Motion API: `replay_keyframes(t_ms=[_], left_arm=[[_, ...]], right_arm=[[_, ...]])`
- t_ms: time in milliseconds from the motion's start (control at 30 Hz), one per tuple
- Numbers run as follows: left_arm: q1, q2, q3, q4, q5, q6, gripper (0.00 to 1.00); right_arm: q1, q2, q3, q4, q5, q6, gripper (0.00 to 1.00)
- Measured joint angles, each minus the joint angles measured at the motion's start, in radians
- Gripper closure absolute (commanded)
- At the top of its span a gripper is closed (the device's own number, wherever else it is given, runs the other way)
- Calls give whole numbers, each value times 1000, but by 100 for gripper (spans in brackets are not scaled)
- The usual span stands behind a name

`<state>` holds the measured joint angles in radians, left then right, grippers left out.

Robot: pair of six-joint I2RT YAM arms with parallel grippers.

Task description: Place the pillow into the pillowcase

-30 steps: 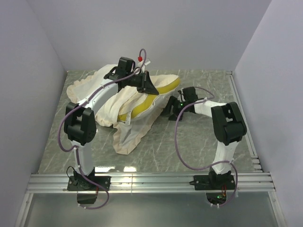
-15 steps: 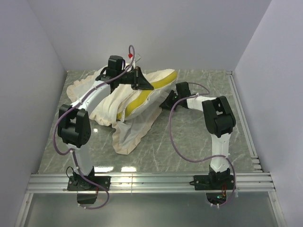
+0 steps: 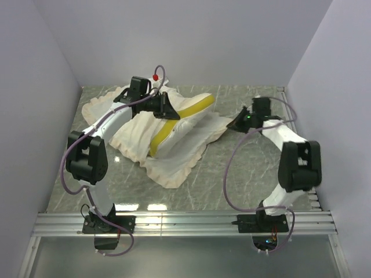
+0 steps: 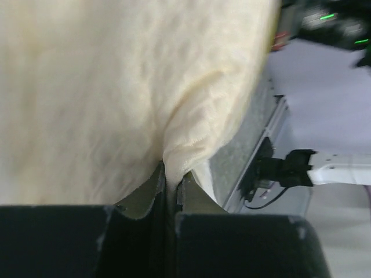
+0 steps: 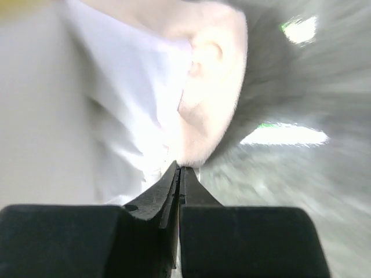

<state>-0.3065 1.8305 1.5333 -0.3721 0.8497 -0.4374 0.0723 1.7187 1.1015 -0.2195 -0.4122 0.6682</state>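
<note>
The pillow (image 3: 186, 111) leaves part of the pillowcase uncovered, the bare part by its ruffled near edge (image 3: 188, 152). I need to lower the pillow in my left gripper back toward that part next and let go of it.
The pillow (image 3: 186, 111), cream with a bright yellow edge band, lies tilted across the back middle of the table. My left gripper (image 3: 169, 111) is at its upper left edge, shut on a fold of the pillow's fuzzy cream cover (image 4: 116, 87), which is pinched between the jaws of the left gripper (image 4: 171, 174). The pillowcase (image 3: 174, 168) lies spread under and around the pillow, its ruffled trim showing. My right gripper (image 3: 235, 123) is at its right corner, and the wrist view shows this right gripper (image 5: 180, 168) shut on the white pillowcase (image 5: 145, 87) at the trim.
The grey marbled table (image 3: 249, 174) has a metal rail (image 3: 185, 220) along its near edge and another rail (image 3: 297, 139) along its right side. White walls close in on three sides. More pillowcase fabric (image 3: 95, 107) lies bunched at the back left.
My right gripper shut on the pillowcase corner and drew it right, stretching the fabric out. My left gripper shifted left and nearer with the pillow.
</note>
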Motion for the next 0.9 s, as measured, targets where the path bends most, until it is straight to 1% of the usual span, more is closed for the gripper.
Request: replay_keyframes(t_ms=[67, 167, 233, 333, 367, 433, 467, 500, 533, 567, 700, 800, 900], left_arm=[[-16, -10, -16, -43, -49, 64, 100], [-60, -14, -43, -40, -97, 125, 100], [-100, -10, -60, -39, -127, 151, 100], [-163, 21, -60, -29, -151, 164, 100], [-179, 37, -60, -21, -150, 162, 100], [-203, 87, -51, -7, -134, 155, 100], [-211, 118, -42, -2, -121, 150, 97], [-216, 144, -35, 0, -108, 146, 95], [-221, 175, -27, -3, -97, 143, 93], [-225, 197, -24, -6, -86, 144, 90], [-232, 224, -50, -34, -87, 172, 89], [-227, 211, -81, -40, -85, 210, 90], [-226, 184, -115, -43, -86, 247, 91]], right_arm=[[-73, -91, -10, -32, -26, -50, 100], [-119, -135, -10, -60, -44, -95, 100], [-117, -115, -10, -74, -45, -112, 100], [-107, -39, 0, -98, -41, -140, 100], [-110, -3, 13, -108, -40, -147, 87], [-117, 63, 40, -127, -48, -159, 70], [-119, 94, 50, -135, -55, -165, 49], [-122, 114, 51, -142, -65, -162, 36], [-124, 123, 42, -149, -72, -162, 29], [-126, 121, 22, -148, -82, -169, 27], [-127, 103, -34, -168, -124, -167, 27], [-127, 113, -24, -167, -122, -163, 27], [-127, 150, 23, -155, -120, -145, 27]])
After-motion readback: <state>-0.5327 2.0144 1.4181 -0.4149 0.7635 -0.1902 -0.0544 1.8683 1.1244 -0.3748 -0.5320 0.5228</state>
